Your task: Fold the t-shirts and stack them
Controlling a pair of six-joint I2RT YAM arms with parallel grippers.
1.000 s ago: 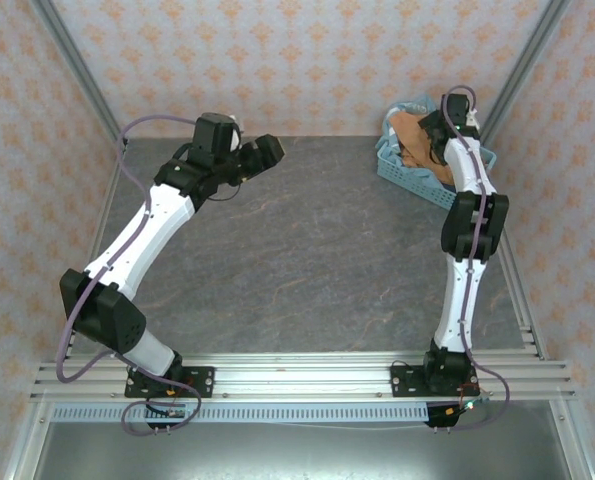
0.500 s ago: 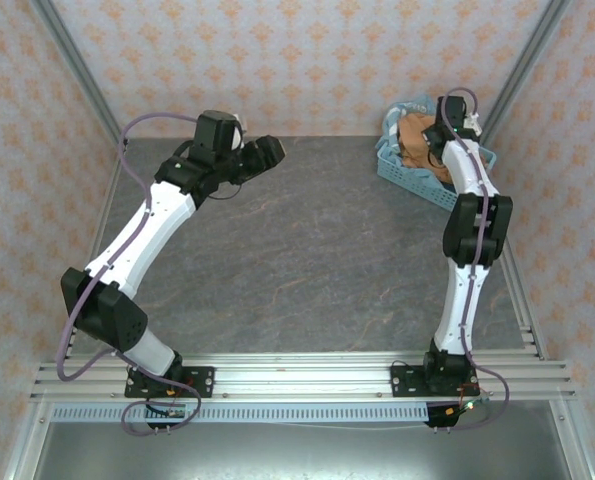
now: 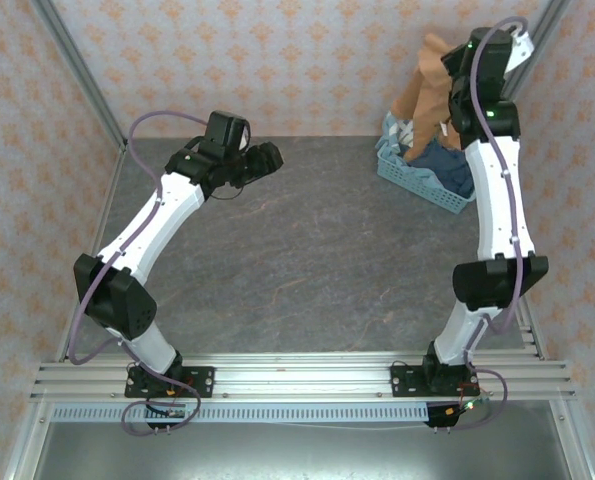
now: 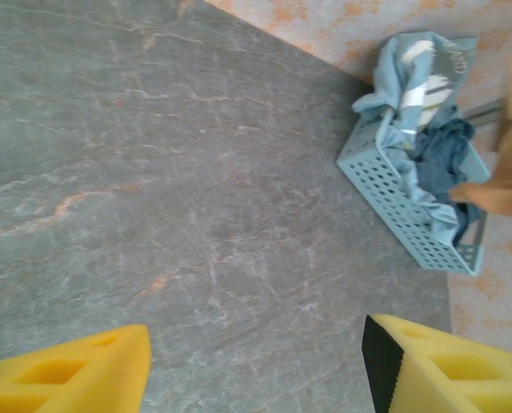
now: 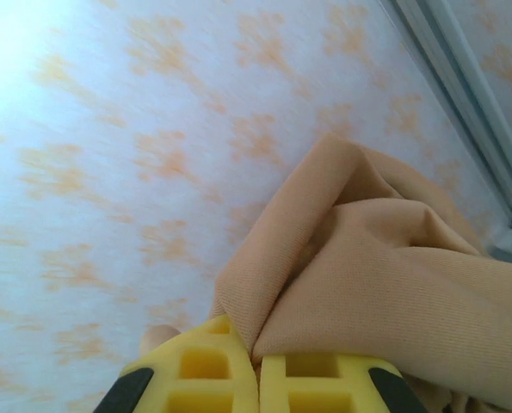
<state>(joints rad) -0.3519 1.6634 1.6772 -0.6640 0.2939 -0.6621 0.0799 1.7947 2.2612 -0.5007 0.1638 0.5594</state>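
Observation:
My right gripper swings back and to the left next and, still high up, will let go of the shirt so that it drops onto the bare tabletop, between the arms and clear of the basket.
An orange-brown t-shirt hangs in a bunch above the light blue basket at the table's far right. My right gripper is raised high against the back wall and shut on the shirt's top. In the right wrist view the yellow fingers press together on a fold of the t-shirt, my right gripper pinching the cloth. My left gripper hovers over the far left of the table, open and holding nothing. In the left wrist view my left gripper is spread over bare grey table, and the t-shirt shows at the right edge.
The basket still holds a dark blue garment and a pale blue one draped over its far rim. The grey marbled table stretches between the arms. Patterned walls and metal posts close in the back and sides.
My right gripper shut on the t-shirt inside the basket and rose high, pulling the shirt up out of it. The left gripper narrowed a little and barely shifted.

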